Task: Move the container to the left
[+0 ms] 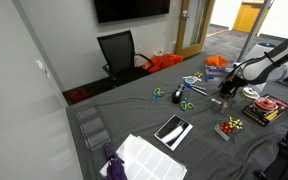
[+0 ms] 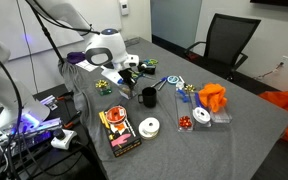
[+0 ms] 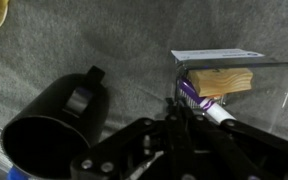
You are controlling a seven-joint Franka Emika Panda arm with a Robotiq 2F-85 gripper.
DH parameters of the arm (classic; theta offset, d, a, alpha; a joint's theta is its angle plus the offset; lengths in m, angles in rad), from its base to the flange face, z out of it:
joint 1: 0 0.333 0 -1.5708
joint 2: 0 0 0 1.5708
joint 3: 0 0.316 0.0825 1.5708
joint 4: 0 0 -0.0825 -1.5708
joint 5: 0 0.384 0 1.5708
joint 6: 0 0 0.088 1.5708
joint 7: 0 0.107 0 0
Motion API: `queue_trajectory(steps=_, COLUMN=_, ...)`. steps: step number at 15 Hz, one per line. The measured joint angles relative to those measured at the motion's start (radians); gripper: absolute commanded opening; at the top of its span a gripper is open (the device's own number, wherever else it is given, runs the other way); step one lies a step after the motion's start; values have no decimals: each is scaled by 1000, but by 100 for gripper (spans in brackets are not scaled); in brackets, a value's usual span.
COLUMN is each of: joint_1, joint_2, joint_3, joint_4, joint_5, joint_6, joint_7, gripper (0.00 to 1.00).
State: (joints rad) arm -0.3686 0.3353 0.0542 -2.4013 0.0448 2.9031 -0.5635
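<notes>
The tub in my gripper should be lifted away from the black cup next. It should then be carried over and released above the tabletop beside the black ink pad, because that patch is clear.
In the wrist view the container (image 3: 274,80) is a small see-through plastic tub at the right. It holds a wooden block (image 3: 220,83) and a purple-and-white marker (image 3: 206,108). My gripper (image 3: 177,106) comes in from the bottom edge, its fingers pressed together on the tub's left wall. A black cup (image 3: 54,120) lies just left of the gripper. In both exterior views the gripper (image 1: 224,93) (image 2: 132,72) is low over the grey table, and the tub is just below it. The black cup (image 2: 149,97) stands next to it.
A black-and-yellow box (image 2: 119,132) and white tape rolls (image 2: 150,127) lie near the table edge. An orange cloth (image 2: 214,97) lies beyond the cup. A black ink pad (image 1: 172,130), clear trays (image 1: 92,127) and scissors (image 1: 159,95) are elsewhere on the table. A black chair (image 1: 119,50) stands behind it.
</notes>
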Motion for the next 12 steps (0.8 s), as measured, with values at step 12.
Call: queue_trajectory(steps=12, joint_1=-168, joint_2=-49, joint_3=304, joint_4=13, joint_5=408, joint_6=-7, joint_7=-211, gripper=1)
